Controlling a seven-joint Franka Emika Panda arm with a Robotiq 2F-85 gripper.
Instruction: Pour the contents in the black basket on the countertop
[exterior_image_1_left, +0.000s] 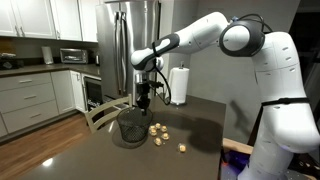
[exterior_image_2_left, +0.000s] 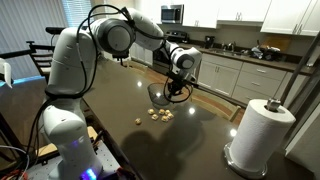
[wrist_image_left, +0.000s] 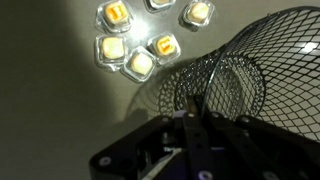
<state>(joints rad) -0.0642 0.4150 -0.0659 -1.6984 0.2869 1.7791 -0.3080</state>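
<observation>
My gripper should next move down a little, put the tipped black basket on the countertop beside the tan lumps and let go of the basket's edge, because the basket looks empty.
The black basket (exterior_image_1_left: 130, 125) rests on the dark countertop (exterior_image_1_left: 200, 120) and looks empty. In an exterior view (exterior_image_2_left: 159, 96) it is tipped slightly. My gripper (exterior_image_1_left: 146, 100) stands over its rim, shut on the basket's edge. In the wrist view my fingers (wrist_image_left: 190, 112) pinch the mesh rim of the basket (wrist_image_left: 245, 60). The contents (exterior_image_1_left: 157, 130), several small tan lumps, lie on the countertop beside the basket. They also show in an exterior view (exterior_image_2_left: 156, 114) and in the wrist view (wrist_image_left: 132, 45). One lump (exterior_image_1_left: 182, 147) lies apart.
A paper towel roll (exterior_image_2_left: 262, 135) stands on the countertop near its corner, also in an exterior view (exterior_image_1_left: 180, 85). A wooden chair back (exterior_image_1_left: 100, 113) stands at the counter's edge. A steel fridge (exterior_image_1_left: 135, 40) and white cabinets (exterior_image_1_left: 30, 95) are behind.
</observation>
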